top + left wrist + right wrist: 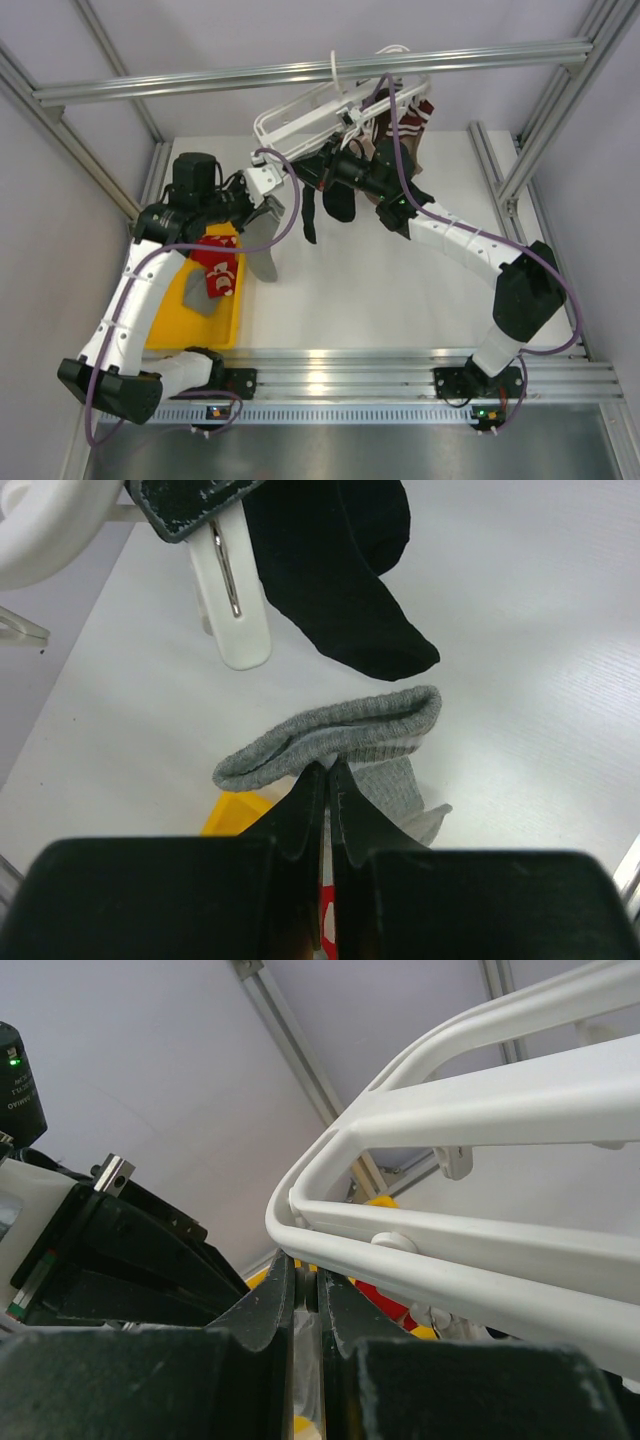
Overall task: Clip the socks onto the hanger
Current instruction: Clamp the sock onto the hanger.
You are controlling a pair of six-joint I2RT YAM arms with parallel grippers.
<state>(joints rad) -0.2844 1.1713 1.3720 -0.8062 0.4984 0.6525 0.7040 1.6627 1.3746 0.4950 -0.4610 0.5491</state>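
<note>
My left gripper will next move the cuff outward onto the white peg's lower end (pixel 245 648) and let go of it, because that peg hangs just outward of the gripper.
My left gripper (pixel 268 212) (pixel 328 770) is shut on the cuff of a grey sock (pixel 330 735), which hangs down from it (pixel 262 245) just left of the hanger. The white hanger (pixel 300 115) (pixel 480 1110) hangs tilted from the top rail. My right gripper (pixel 325 172) (pixel 310 1280) is shut on the top of a white clip peg (pixel 240 610) under the hanger's near left corner. That peg dangles just beyond the grey sock's cuff. A red sock (pixel 215 262) and another grey sock (pixel 200 292) lie in the yellow tray.
A black sock (pixel 340 570) (pixel 340 205) hangs from the hanger beside the peg. Dark brown and red socks (pixel 415 115) hang at its far right. The yellow tray (pixel 190 330) sits at the table's left, under the left arm. Aluminium frame rails surround the table.
</note>
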